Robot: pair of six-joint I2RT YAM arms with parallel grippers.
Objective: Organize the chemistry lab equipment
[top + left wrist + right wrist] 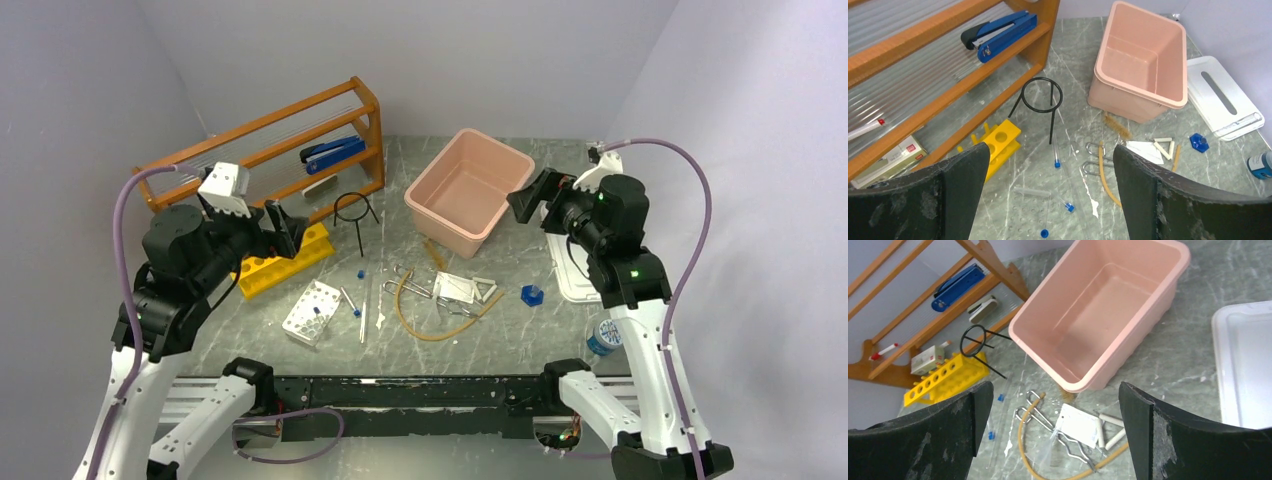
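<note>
The right gripper moves past the tub and down next, as the tripod rim's tub side (369, 207) (986, 337) lies below and to the left in the top view.
The black wire ring tripod (354, 212) stands near the shelf; it also shows in the left wrist view (1043, 100). The amber rubber tube (425, 312), metal tongs (1068, 427), white mesh square (456, 288) and white triangle (484, 291) lie together mid-table. Blue-capped vials (1057, 154) lie left of them. The blue hex piece (532, 294) sits to the right. My left gripper (284, 228) hangs open above the yellow rack (285, 260). My right gripper (528, 198) hangs open beside the pink tub (470, 190). Both are empty.
An orange wooden shelf (262, 148) with a blue stapler (332, 152) stands at the back left. A white perforated rack (312, 312) lies front left. A white tray (1220, 100) and a blue-capped bottle (603, 336) are at the right.
</note>
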